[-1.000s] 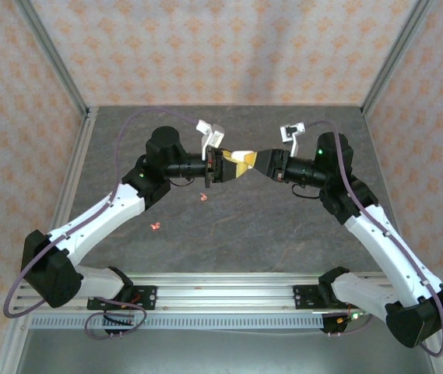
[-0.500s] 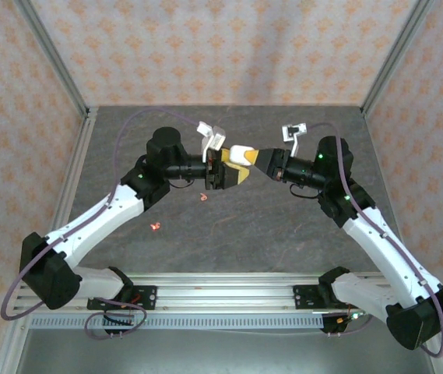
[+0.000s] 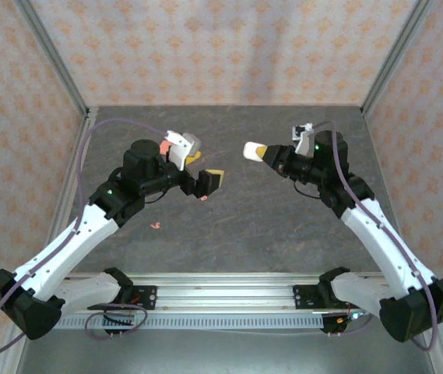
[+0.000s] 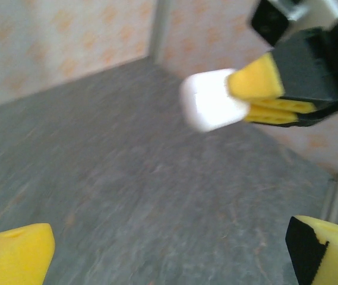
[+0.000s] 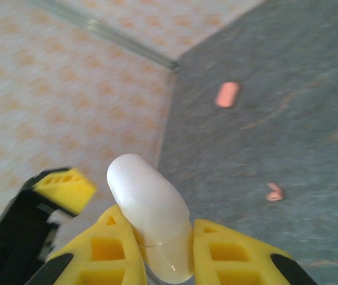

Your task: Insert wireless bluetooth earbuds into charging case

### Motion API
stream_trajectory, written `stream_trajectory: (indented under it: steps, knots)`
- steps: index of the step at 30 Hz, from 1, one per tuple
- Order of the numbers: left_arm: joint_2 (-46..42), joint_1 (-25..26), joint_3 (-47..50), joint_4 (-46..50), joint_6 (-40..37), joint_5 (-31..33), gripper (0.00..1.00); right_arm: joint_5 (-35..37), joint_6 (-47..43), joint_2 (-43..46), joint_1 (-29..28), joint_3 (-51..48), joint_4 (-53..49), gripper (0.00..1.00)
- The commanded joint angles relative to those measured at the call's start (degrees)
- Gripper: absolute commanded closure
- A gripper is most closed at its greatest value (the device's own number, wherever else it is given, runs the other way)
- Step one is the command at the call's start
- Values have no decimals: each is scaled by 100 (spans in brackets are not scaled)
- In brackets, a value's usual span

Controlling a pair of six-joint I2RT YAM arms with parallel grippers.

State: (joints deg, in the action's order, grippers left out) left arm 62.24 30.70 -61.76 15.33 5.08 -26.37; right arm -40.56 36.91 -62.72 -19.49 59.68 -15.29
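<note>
The charging case (image 3: 251, 149) hangs in the air, so I should lower my right gripper and tilt its fingers downward before releasing the case on the empty table below.
A white charging case (image 3: 251, 149) hangs in the air over the middle of the table, my right gripper (image 3: 262, 153) shut on its lower end. Seen from the right wrist, the case (image 5: 148, 202) sticks up from between the yellow fingers (image 5: 112, 252) of that gripper (image 5: 164, 231), a seam running across it. My left gripper (image 3: 203, 170) stands wide open to the left of the case, apart from it. From the left wrist, the case (image 4: 210, 101) floats ahead of the empty left gripper (image 4: 169, 252). Two coral-pink earbuds (image 3: 202, 197) (image 3: 156, 227) lie on the table; one earbud (image 5: 274, 192) appears past the case.
A larger coral-pink oblong thing (image 3: 163, 146) sits by the left wrist, on the dark grey table (image 3: 283, 226). Patterned walls and metal posts (image 3: 54, 70) close three sides. A rail (image 3: 229, 284) runs along the near edge.
My left gripper opened, let go of the white case and drew back to the left. The right gripper kept the case and shifted slightly toward the back.
</note>
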Motion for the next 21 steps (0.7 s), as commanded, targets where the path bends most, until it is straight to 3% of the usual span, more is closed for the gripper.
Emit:
stream_trajectory:
  steps: [1, 5, 10, 13, 17, 21]
  knots:
    - [183, -326, -32, 947, 1012, 1237, 0, 150, 4, -649, 397, -313, -55, 92]
    - [532, -674, -111, 1495, 1640, 1360, 0, 49, -117, -1543, 650, -335, 64, 92]
    - [436, -962, 367, 1343, 2165, 1650, 0, -86, -631, -2795, 869, 109, -439, 90]
    - [393, -1103, 542, 1401, 2170, 1710, 0, -355, -904, -3530, 953, 422, -758, 88]
    - [581, -1375, 494, 1666, 1929, 881, 0, -560, -1169, -4243, 964, 740, -1032, 85]
    - [802, -1421, 415, 1892, 1879, 1055, 0, -785, -1347, -4684, 973, 894, -1101, 81]
